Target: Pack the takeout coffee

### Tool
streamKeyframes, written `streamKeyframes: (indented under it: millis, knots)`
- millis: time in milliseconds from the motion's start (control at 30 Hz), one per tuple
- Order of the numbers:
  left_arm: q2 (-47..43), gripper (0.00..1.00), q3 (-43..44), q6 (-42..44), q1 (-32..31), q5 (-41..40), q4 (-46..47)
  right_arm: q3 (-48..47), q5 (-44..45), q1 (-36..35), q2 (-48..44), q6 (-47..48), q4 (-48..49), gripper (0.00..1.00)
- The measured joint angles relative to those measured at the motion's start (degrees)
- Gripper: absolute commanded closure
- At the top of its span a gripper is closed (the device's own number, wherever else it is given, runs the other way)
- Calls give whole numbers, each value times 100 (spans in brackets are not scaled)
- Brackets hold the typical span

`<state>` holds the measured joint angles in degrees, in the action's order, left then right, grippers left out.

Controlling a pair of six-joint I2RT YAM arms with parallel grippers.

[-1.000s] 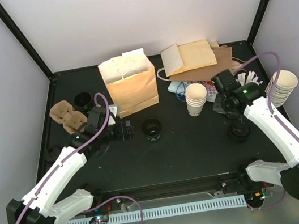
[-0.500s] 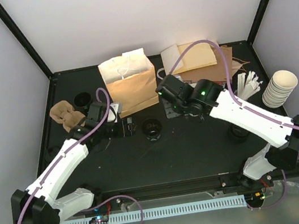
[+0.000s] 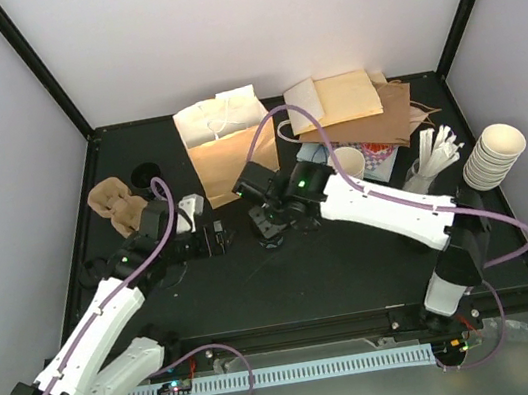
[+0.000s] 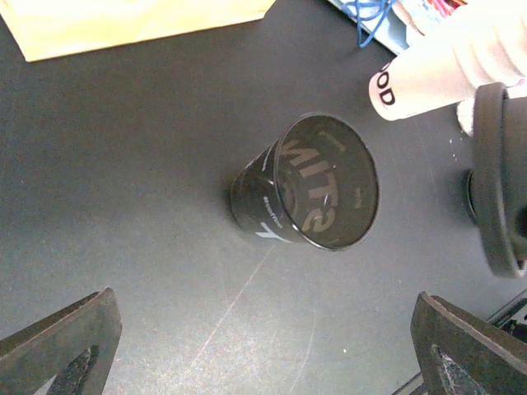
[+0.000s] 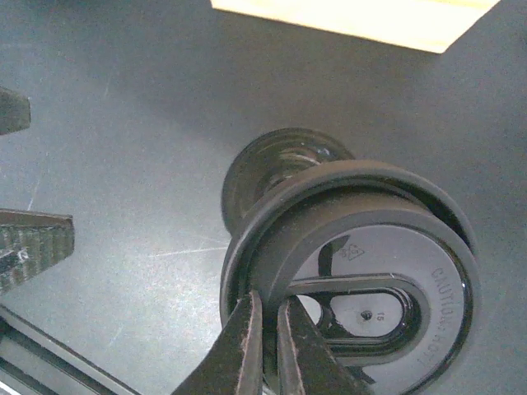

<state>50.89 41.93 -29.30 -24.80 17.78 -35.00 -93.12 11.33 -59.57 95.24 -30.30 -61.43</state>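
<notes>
My right gripper moves the lid to the left in the top view and down onto the cup's uncovered rim next.
The takeout coffee (image 3: pixel 270 231) shows as a small black cup with white lettering, standing lidless mid-table in front of the brown paper bag (image 3: pixel 231 152). In the left wrist view the cup (image 4: pixel 305 185) is ahead of my left gripper (image 4: pixel 263 346), which is wide open and holds nothing. My right gripper (image 5: pixel 268 300) is shut on the rim of a black plastic lid (image 5: pixel 362 247), held just above the cup (image 5: pixel 272 164). From the top, the right gripper (image 3: pixel 269 213) hovers over the cup and the left gripper (image 3: pixel 218 238) sits to the cup's left.
Brown pulp trays (image 3: pixel 122 206) lie at the far left. A stack of cream cups (image 3: pixel 348 168) stands right of the bag, and more nested cups (image 3: pixel 495 154) lie at the right edge. Flat paper bags (image 3: pixel 350 102) and stirrers (image 3: pixel 433 149) fill the back right.
My right arm has swung from the right side across to the middle, bringing the lid over the black cup. My left gripper has drawn back slightly from the cup.
</notes>
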Motion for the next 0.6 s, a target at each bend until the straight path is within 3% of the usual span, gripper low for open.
streamKeyframes:
  millis: [233, 400, 600]
  knots:
    - [-136, 2, -393, -35, 240, 348, 87, -2, -140, -74, 590, 116, 50, 98]
    - [-251, 17, -817, -138, 385, 686, 407, -83, -142, -72, 1128, 201, 4, 98]
    - [-35, 26, -1117, -240, 660, 1180, 876, -291, -138, -72, 1397, 236, -28, 98]
